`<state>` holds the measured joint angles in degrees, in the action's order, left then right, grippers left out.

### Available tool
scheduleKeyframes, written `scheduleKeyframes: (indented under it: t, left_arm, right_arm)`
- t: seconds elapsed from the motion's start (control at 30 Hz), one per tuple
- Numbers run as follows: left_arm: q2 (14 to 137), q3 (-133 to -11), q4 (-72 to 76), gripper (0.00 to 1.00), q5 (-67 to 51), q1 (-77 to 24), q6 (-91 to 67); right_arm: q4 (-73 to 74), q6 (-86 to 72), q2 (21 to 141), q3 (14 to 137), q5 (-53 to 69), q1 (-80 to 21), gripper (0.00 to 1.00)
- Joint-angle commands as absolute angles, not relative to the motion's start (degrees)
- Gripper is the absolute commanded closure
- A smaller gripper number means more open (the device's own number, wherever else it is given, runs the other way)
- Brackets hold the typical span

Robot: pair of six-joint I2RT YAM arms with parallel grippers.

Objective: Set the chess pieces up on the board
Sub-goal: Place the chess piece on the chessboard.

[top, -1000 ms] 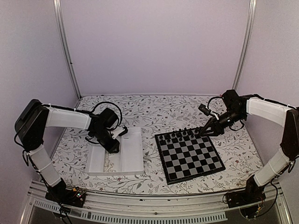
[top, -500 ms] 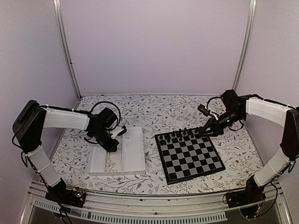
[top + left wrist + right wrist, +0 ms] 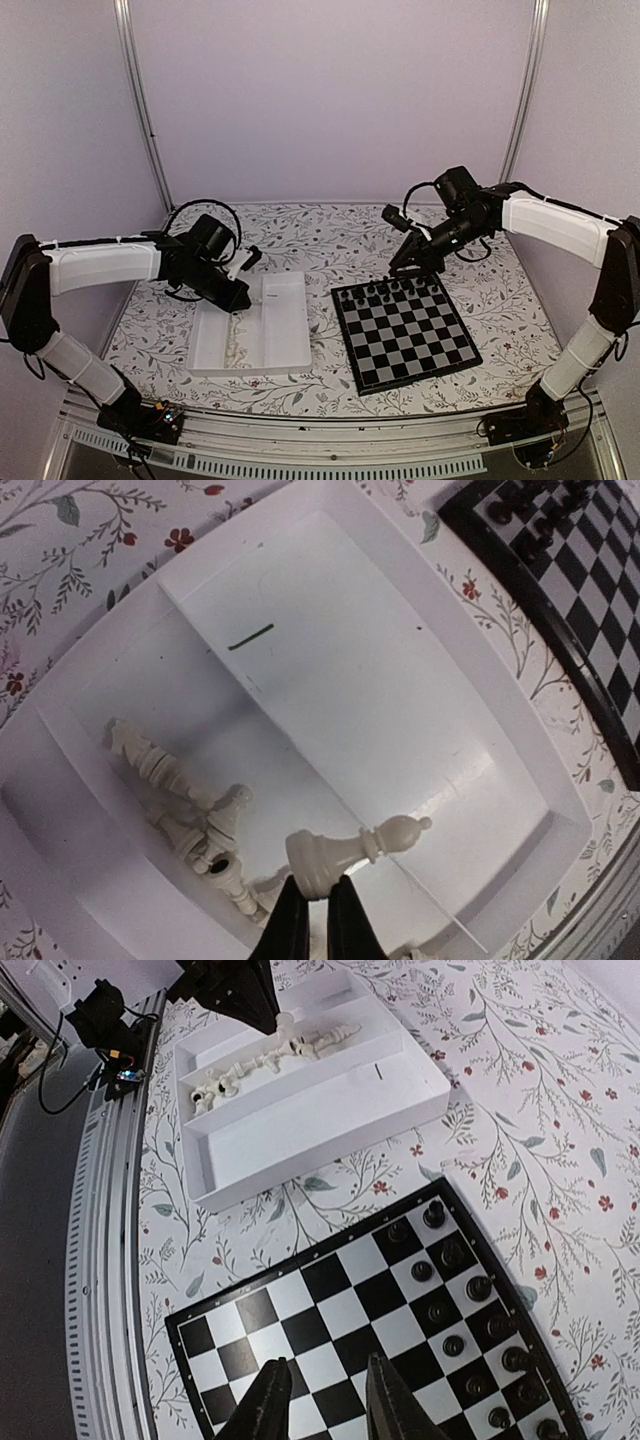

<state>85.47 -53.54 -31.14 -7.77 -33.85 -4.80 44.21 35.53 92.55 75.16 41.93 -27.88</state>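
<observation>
My right gripper needs to go left in the top view next, onto the cream-white piece's knobbed head [image 3: 259, 292], because my left gripper covers only the piece's base.
The board [image 3: 410, 340] lies right of centre, with black chess pieces [image 3: 392, 288] in two rows along its far edge, also seen in the right wrist view [image 3: 470, 1290]. My left gripper [image 3: 238, 298] hangs over the white tray [image 3: 285, 320] and is shut on the base of a cream-white piece [image 3: 350, 852] with a round knobbed head. Several more cream-white pieces [image 3: 190, 810] lie heaped in the tray's middle compartment. My right gripper [image 3: 400, 265] is open and empty, raised above the board; in its wrist view the board [image 3: 340, 1300] shows bare squares between the fingers.
The tray's right compartment [image 3: 350, 680] holds no pieces. The tabletop has a floral cloth [image 3: 330, 235]. Metal frame posts stand at the back corners. A rail with cables [image 3: 110, 1030] runs along the near edge.
My left gripper has risen out of the tray, holding the white piece. My right arm has swung left and up from the board's far right corner.
</observation>
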Motion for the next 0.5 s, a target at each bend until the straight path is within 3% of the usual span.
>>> scheduleKeyframes:
  t: [0.0,0.17,0.47]
  left_arm:
    - [82.26,-50.65,-24.89,0.94,-12.11,-33.84,-13.66]
    - [80.49,-47.82,-16.09,0.93,-17.86,-33.93,-22.66]
    - [77.01,-44.48,-6.55,0.92,-23.3,-33.94,-30.43]
  right_arm:
    - [33.19,27.4,95.22,78.82,37.72,-33.66,0.7]
    - [29.31,20.79,101.35,86.18,32.56,-40.67,0.67]
    - [29.63,16.1,114.51,100.5,35.49,-48.37,0.65]
